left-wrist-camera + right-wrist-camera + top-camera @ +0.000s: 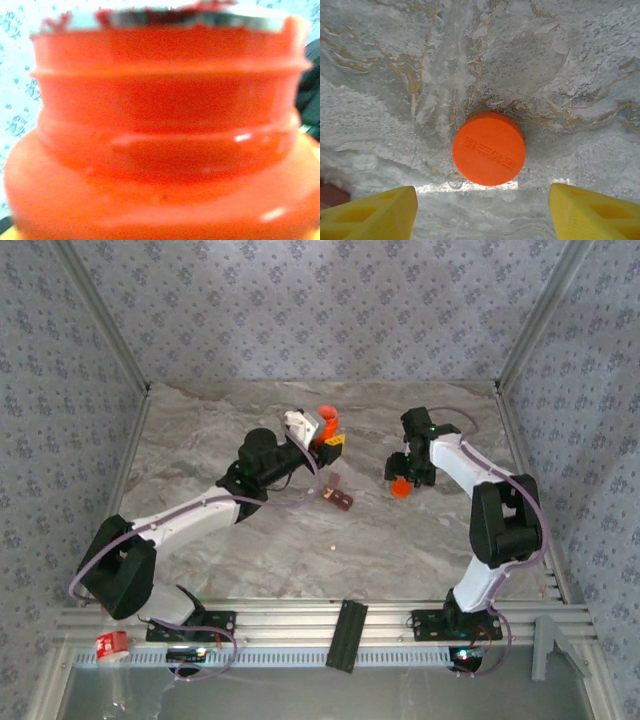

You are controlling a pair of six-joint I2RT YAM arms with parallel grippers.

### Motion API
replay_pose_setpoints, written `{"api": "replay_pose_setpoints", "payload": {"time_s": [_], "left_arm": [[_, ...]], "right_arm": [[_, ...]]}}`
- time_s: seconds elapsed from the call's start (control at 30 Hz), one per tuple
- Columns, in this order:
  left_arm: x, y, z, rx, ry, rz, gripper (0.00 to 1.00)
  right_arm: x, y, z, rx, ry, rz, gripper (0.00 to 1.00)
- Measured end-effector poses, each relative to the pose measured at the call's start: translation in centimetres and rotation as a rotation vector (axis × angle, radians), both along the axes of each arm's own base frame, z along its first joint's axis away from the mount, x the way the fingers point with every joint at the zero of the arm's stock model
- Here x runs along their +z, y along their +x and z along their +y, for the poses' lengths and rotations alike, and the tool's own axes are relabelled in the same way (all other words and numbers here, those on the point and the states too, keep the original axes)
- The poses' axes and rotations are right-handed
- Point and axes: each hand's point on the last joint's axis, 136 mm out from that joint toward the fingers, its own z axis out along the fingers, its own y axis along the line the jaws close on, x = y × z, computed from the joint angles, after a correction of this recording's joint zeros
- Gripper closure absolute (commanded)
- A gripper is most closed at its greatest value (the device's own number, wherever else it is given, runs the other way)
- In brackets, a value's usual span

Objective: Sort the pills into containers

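I will next lower my right gripper's wide-open yellow fingers astride the whole round orange cap [489, 148] and close, as it lies flat below.
My left gripper [333, 443] is raised over the middle of the table and shut on an orange bottle [327, 420]. Close up, the bottle's uncapped threaded neck [165, 125] is a blur. The containers [338, 496], a dark reddish-brown strip, lie on the marble just below that gripper. One pale pill [333, 548] rests on the table nearer the front. My right gripper [408, 472] hangs open, its yellow fingers [370, 215] wide apart. The round orange cap [489, 148] lies flat on the table just ahead of them, untouched, and also shows from above [401, 488].
Patterned walls enclose the marble table [240, 550] on three sides. On the front rail are a black plate [347, 633], a grey bracket [555, 642] and a red-and-white item [112, 643] at the left corner.
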Motion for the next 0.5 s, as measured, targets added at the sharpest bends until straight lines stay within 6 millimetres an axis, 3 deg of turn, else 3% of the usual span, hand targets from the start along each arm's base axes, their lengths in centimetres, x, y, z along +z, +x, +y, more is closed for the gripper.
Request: {"api": "replay_pose_setpoints", "payload": {"time_s": [0.33,0.5], "left_arm": [[2.6,-0.3,1.1,-0.136,-0.120,0.000,1.00],[3.6,-0.6,1.4,-0.176,-0.163,-0.006,1.00]], "right_arm": [[-3.1,0.8,-0.1,0.013,-0.038,0.078,0.29],[-3.6,0.8,-0.1,0.021,-0.047,0.091,0.31]]}}
